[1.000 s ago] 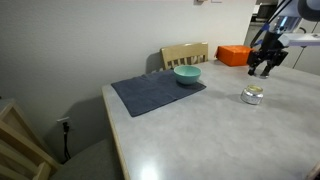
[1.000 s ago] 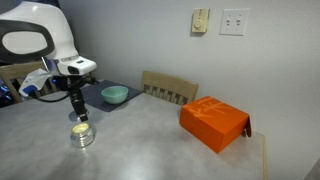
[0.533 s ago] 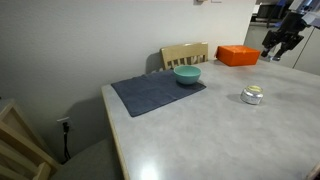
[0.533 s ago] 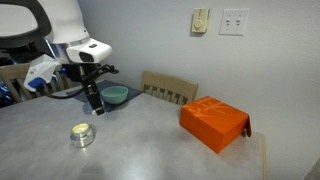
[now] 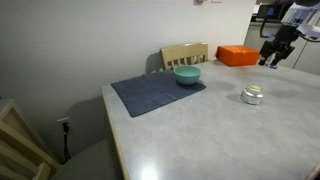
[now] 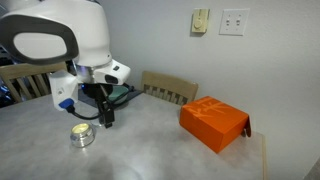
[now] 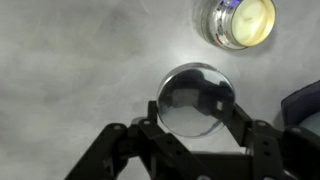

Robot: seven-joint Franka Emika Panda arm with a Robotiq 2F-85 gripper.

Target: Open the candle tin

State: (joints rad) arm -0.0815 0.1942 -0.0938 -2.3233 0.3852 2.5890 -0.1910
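Note:
The robot's gripper next needs to move down toward the orange box, lower the lid and let go of it, since bare tabletop clear of the tin lies there.
The candle tin stands open on the grey table, pale wax showing; it also shows in both exterior views. Its domed silver lid is off the tin and sits between my fingers. My gripper is shut on the lid, held above the table a short way beside the tin. In both exterior views the gripper hangs clear of the tin; the lid is too small to make out there.
A teal bowl sits on a dark blue mat. An orange box lies near the table's far edge. A wooden chair stands behind the table.
The gripper was already holding the lid up a second ago. It has moved with the lid to the side of the tin, which stays in place, still open.

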